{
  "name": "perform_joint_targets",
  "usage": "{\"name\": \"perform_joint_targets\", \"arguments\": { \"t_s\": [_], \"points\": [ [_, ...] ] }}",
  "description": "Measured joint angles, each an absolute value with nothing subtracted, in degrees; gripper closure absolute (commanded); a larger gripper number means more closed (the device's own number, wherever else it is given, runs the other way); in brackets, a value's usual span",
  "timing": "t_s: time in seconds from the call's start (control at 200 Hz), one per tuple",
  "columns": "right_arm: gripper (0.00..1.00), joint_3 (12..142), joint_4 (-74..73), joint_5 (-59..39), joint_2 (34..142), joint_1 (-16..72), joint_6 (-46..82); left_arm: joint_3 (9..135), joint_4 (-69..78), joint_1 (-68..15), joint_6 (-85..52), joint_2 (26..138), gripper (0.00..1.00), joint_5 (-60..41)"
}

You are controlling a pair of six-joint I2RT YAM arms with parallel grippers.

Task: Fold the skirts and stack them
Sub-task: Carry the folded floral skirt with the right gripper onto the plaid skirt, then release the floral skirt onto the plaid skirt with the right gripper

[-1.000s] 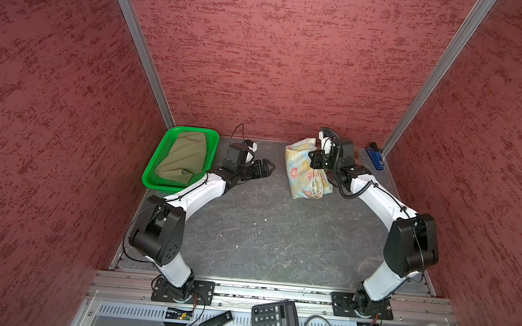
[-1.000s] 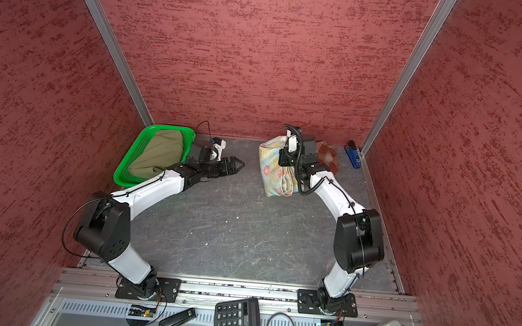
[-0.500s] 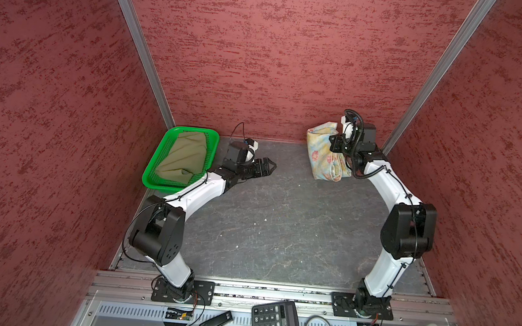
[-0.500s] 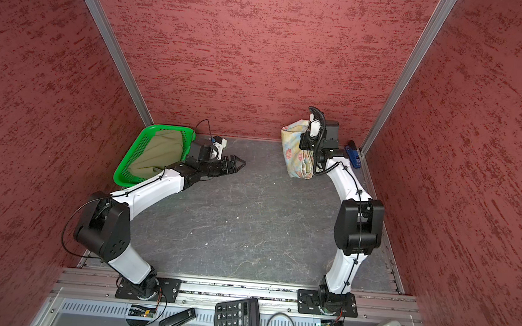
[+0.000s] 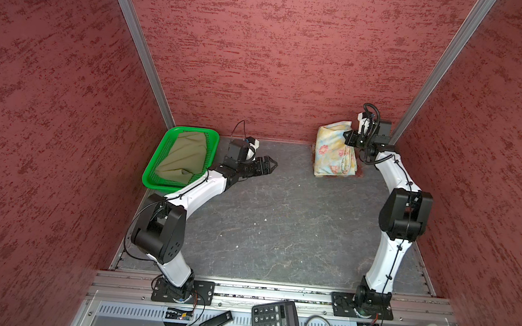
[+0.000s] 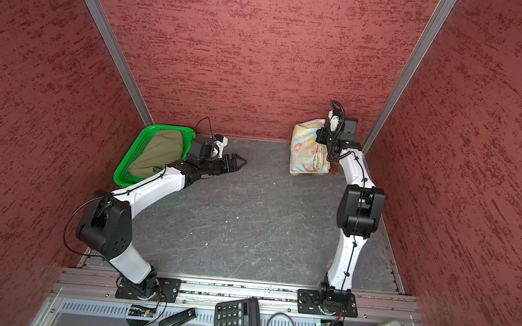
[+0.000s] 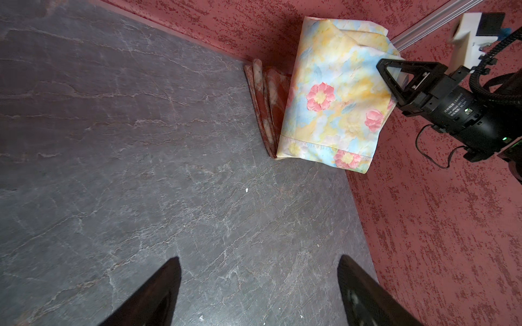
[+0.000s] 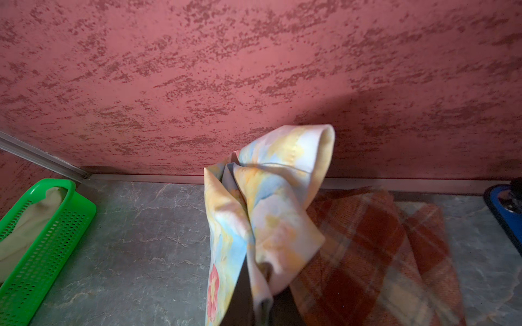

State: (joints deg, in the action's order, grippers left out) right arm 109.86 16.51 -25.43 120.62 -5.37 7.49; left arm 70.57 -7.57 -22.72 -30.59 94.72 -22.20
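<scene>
The floral skirt's held edge hangs raised, so my right gripper needs to go down and slightly outward next, lay that edge onto the plaid skirt (image 8: 369, 255) and release it.
The folded pastel floral skirt (image 5: 334, 150) (image 6: 306, 151) hangs at the back right corner, with my right gripper (image 5: 349, 138) (image 6: 320, 135) shut on its upper edge. In the right wrist view the cloth (image 8: 262, 211) bunches up between the shut jaws of that gripper (image 8: 260, 307). The plaid skirt (image 8: 381, 240) (image 7: 271, 98) lies flat on the table beneath and beside it. The olive skirt (image 5: 183, 157) (image 6: 158, 152) lies in the green basket (image 5: 153, 177). My left gripper (image 5: 270, 164) (image 7: 258, 262) is open above bare table, well left of the floral skirt (image 7: 333, 96).
The red back wall (image 5: 276, 76) and right side wall stand close around the right gripper. A blue object (image 8: 502, 203) lies by the wall past the plaid skirt. A calculator (image 5: 275, 324) and small items sit on the front ledge, outside the table.
My right gripper carried the floral skirt from the back middle to the back right corner, over the plaid skirt. The left arm stayed almost still.
</scene>
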Motion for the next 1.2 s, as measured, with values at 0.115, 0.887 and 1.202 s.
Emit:
{"name": "perform_joint_targets", "arguments": {
  "t_s": [0.115, 0.887, 1.202],
  "points": [
    [1.0, 112.6, 17.34, -26.24, 123.59, -6.15, 6.55, 71.13, -8.08, -22.72, -30.59, 94.76, 0.13, -22.2],
    [0.91, 139.46, 24.77, -32.14, 147.92, -11.88, 0.47, 77.45, -13.41, -23.51, -29.56, 99.81, 0.12, -22.24],
    [0.06, 137.86, 16.01, -29.28, 147.33, -11.57, 5.89, 79.9, -16.1, -23.68, -28.75, 100.84, 0.0, -21.54]
  ]
}}
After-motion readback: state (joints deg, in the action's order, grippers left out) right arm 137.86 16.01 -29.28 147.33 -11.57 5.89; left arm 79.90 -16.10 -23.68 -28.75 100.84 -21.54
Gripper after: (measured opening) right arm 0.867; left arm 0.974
